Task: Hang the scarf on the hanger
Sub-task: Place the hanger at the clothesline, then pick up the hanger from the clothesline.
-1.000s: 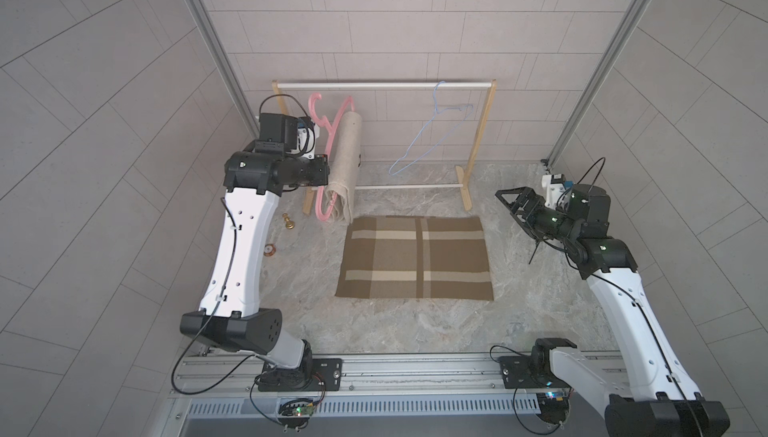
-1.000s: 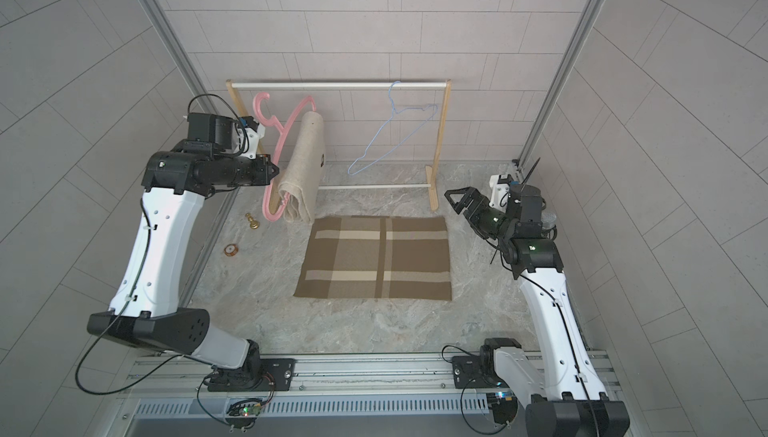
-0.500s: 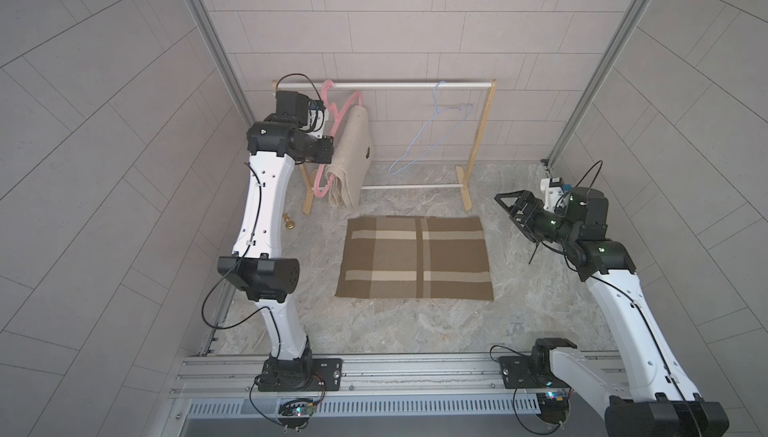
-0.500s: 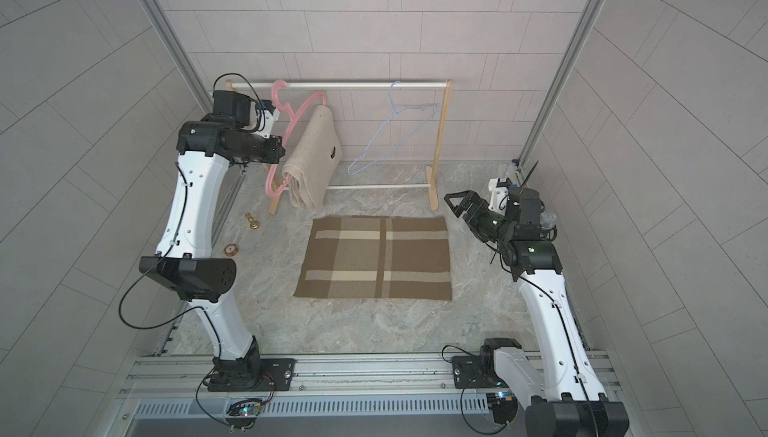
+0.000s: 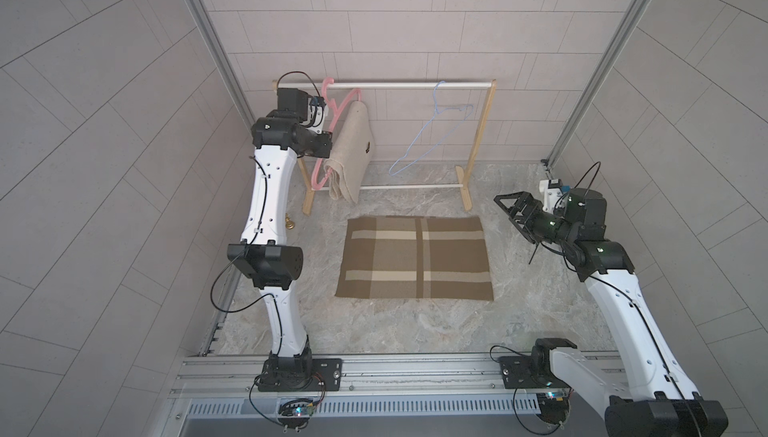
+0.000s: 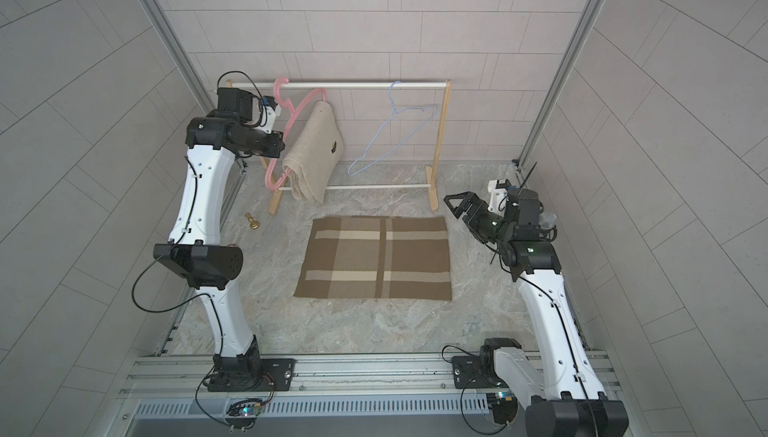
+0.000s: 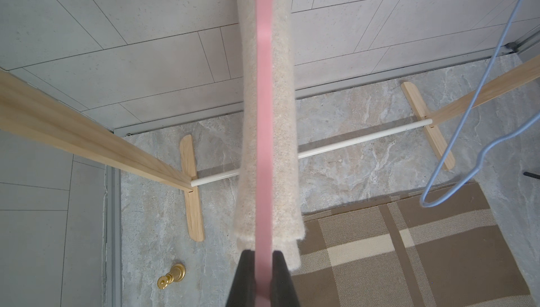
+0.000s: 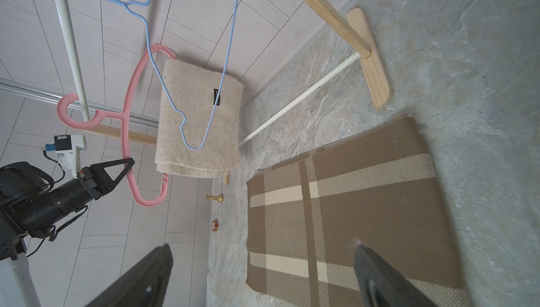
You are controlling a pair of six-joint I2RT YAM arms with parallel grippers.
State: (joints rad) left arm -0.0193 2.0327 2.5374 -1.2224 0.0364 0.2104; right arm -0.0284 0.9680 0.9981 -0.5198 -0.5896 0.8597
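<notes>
The hanger's hook curls round the white bar (image 5: pixel 415 85), so my left gripper shifts sideways toward the rack post nearest the gold piece next and releases the hanger's near arm.
The pink hanger (image 5: pixel 318 164) carries the folded beige scarf (image 5: pixel 351 148) draped over its bar. Its hook curls round the white rail (image 5: pixel 415 85) near the rail's left end, as the right wrist view shows. My left gripper (image 5: pixel 328 139) is shut on the hanger's near arm; in the left wrist view the pink hanger (image 7: pixel 264 115) runs between my black fingers (image 7: pixel 245 276), with the scarf (image 7: pixel 280 115) behind it. My right gripper (image 5: pixel 505 206) hovers wide open and empty past the mat's far right corner. In the right wrist view the hanger (image 8: pixel 128 133) and scarf (image 8: pixel 198 121) hang at a tilt.
A blue wire hanger (image 5: pixel 432 131) hangs further right on the wooden rack (image 5: pixel 478 139). A brown plaid mat (image 5: pixel 415 258) lies flat in front of the rack. A small gold piece (image 5: pixel 289 223) and an orange disc (image 8: pixel 215 225) sit on the floor by the left wall.
My left arm has straightened upward and reached toward the rack, carrying the pink hanger with the scarf up and back until its hook reached the rail. The right arm has stayed still.
</notes>
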